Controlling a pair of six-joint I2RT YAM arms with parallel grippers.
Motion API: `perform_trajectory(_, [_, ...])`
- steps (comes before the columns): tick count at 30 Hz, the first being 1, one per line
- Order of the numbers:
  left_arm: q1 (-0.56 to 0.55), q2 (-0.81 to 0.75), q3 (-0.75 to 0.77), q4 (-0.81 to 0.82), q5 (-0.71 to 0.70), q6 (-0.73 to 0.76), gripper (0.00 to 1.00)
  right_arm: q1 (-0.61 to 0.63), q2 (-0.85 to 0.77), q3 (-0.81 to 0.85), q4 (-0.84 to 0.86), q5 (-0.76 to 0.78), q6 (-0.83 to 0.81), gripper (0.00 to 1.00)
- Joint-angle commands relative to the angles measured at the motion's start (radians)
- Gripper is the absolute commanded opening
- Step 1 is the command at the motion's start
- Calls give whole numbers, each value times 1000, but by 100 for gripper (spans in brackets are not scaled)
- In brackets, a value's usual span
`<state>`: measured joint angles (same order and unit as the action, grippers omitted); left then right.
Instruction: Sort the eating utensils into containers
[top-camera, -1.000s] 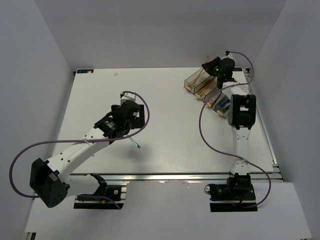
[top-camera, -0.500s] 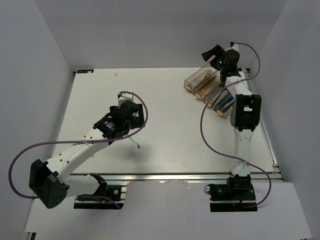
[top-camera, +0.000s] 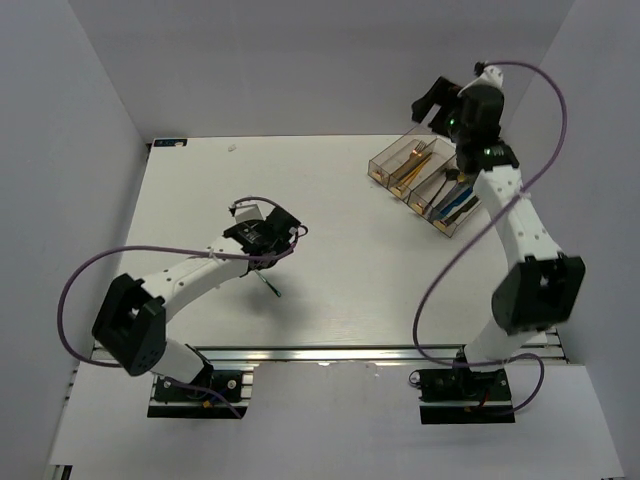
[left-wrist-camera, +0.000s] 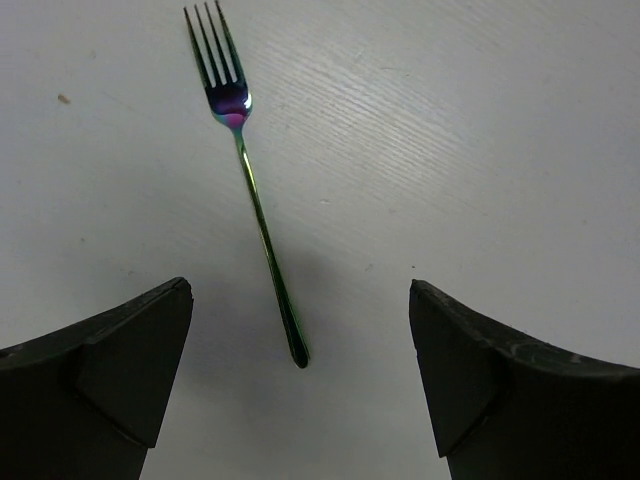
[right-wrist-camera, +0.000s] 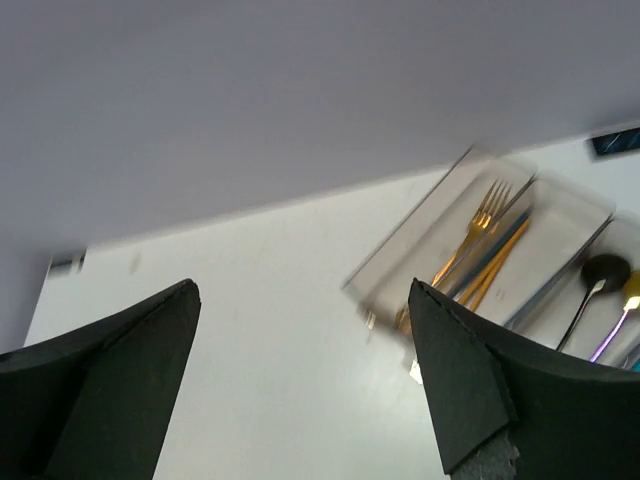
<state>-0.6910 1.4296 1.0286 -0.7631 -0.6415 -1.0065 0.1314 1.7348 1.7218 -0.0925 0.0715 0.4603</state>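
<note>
The fork lies slanted between my left gripper's open fingers, so next that gripper will go down past the end of the fork's handle and turn onto the handle near the tines.
A rainbow-coloured fork (left-wrist-camera: 256, 205) lies flat on the white table, tines pointing away from the left wrist camera. In the top view the fork (top-camera: 270, 286) shows as a thin dark line. My left gripper (left-wrist-camera: 300, 290) hangs open over the handle end without touching it, and sits just behind the fork (top-camera: 270, 250) in the top view. The containers (top-camera: 379, 166) stand at the back right, holding a gold fork (right-wrist-camera: 482, 222), gold chopsticks, blue pieces and a black spoon (right-wrist-camera: 598, 272). My right gripper (top-camera: 432, 100) is raised above and behind the containers (right-wrist-camera: 400, 255), open and empty (right-wrist-camera: 302, 290).
White walls close in the table on the left, back and right. The right arm's purple cable (top-camera: 440, 275) loops over the table between the bins and the front rail (top-camera: 330, 352). The left arm's cable (top-camera: 75, 290) arcs by the left edge.
My right gripper was low over the bins; it has opened and lifted up and back. The left arm has folded in, its gripper dropping to hang over the fork.
</note>
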Motion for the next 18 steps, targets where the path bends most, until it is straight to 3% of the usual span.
perform_trajectory(1, [24,49,76,-131,-46,-234,98,60,-173,-268,-54,-37,-80,89])
perform_trajectory(3, [67,78,74,-116,-26,-248,98,59,-323,-502,23,-142,-45,89])
perform_trajectory(6, [146,95,25,-15,58,-221,93,60,-437,-664,82,-212,-16,89])
perform_trajectory(14, [246,298,77,-5,98,-169,75,63,-478,-732,27,-364,-43,89])
perform_trajectory(17, [248,344,74,-2,109,-175,66,66,-501,-752,37,-368,-43,89])
perform_trajectory(18, [249,351,70,4,118,-176,59,68,-504,-757,40,-366,-41,89])
